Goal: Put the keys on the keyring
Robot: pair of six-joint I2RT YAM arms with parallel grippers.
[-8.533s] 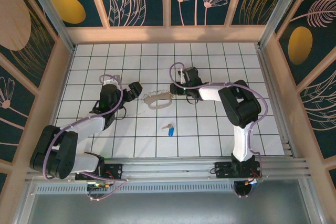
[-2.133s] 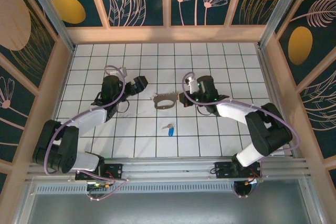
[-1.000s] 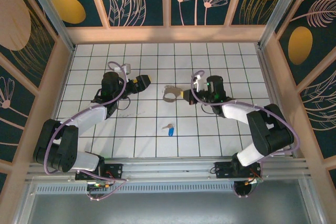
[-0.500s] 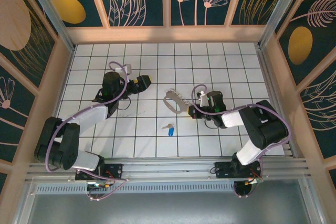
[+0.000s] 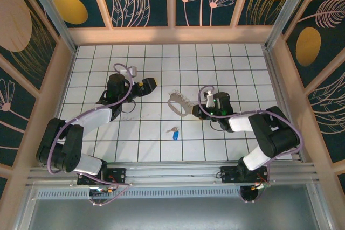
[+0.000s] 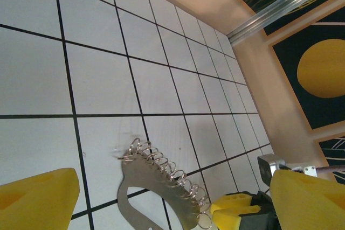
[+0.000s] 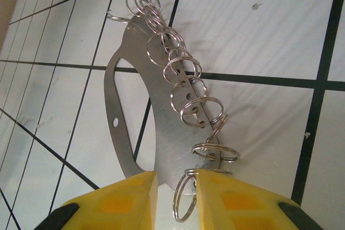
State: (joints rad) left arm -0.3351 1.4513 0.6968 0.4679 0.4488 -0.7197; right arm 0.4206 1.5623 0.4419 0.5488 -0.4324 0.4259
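My right gripper lowers a little next, before it closes onto the last ring at the keyring's end, because that ring still lies just below the gap between its slightly open yellow fingers.
The keyring is a flat silvery plate with several split rings along one edge, lying on the white tiles mid-table. My right gripper sits at its right end. In the right wrist view its yellow fingers stand slightly apart, open, and just below the gap of the right gripper lie the keyring end and one ring. The key, blue-headed, lies loose about a tile nearer. My left gripper hovers wide open left of the keyring, holding nothing.
Wooden walls fence the tiled floor at the back and both sides. An aluminium rail runs along the near edge. The right gripper's yellow fingers show in the left wrist view beside the plate's end.
The right gripper has brought the keyring to the right and nearer, turning it, and its jaws have drawn closer together. The left gripper has risen a little and shifted to the right.
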